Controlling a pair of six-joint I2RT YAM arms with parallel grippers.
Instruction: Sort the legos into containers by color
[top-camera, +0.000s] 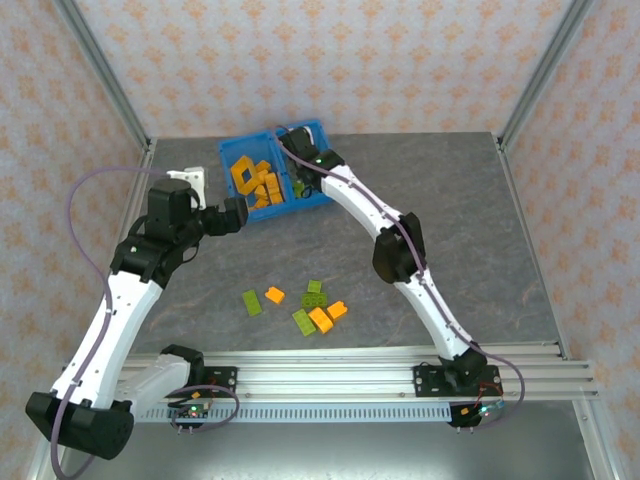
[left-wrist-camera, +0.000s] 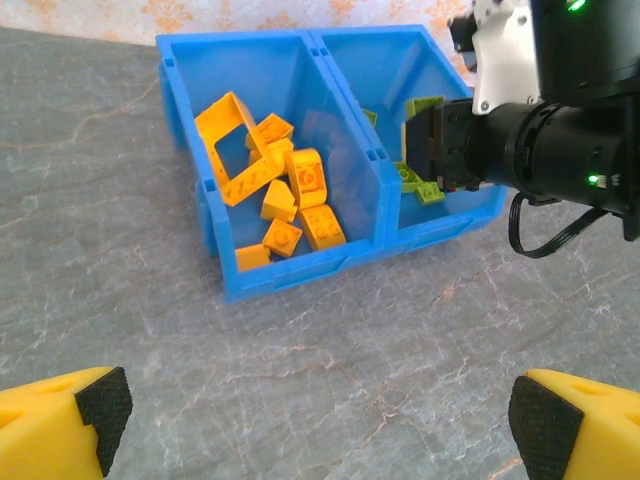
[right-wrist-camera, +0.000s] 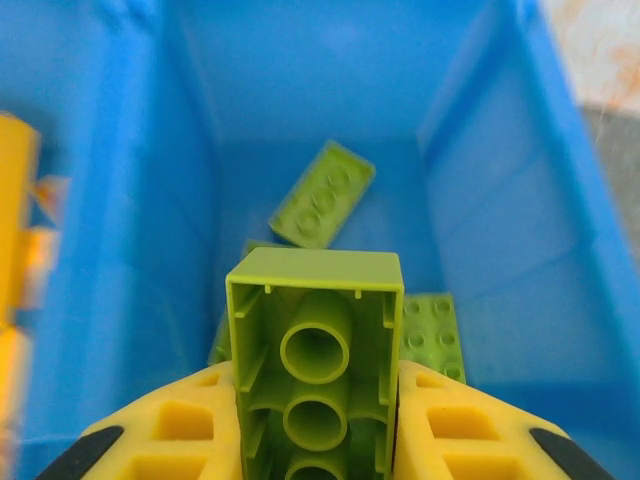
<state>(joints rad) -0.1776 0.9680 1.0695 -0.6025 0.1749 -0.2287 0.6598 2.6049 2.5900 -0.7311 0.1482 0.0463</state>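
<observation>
The olive-green brick (right-wrist-camera: 315, 340) matches the color of the green plates in the blue bin's section below, so next my right gripper will lower the brick toward the bottom of that section and release it there.
The blue bin (top-camera: 285, 210) stands at the back of the table. Its left compartment holds several orange bricks (left-wrist-camera: 280, 190). My right gripper (right-wrist-camera: 315, 405) hangs over the right compartment (right-wrist-camera: 500, 200), shut on an olive-green brick (right-wrist-camera: 315, 340) held with its hollow underside toward the camera. Green bricks (right-wrist-camera: 322, 195) lie on the floor below it. The left wrist view shows that right gripper (left-wrist-camera: 428, 145) inside the right compartment. My left gripper (left-wrist-camera: 320, 440) is open and empty over bare table, just in front of the bin. Loose orange (top-camera: 321, 320) and green (top-camera: 251, 302) bricks lie mid-table.
The loose bricks form a small cluster (top-camera: 313, 299) between the two arms, near the front rail (top-camera: 330, 375). Metal frame posts (top-camera: 105, 75) and patterned walls enclose the grey table. The right arm (top-camera: 395, 250) stretches diagonally from its base to the bin.
</observation>
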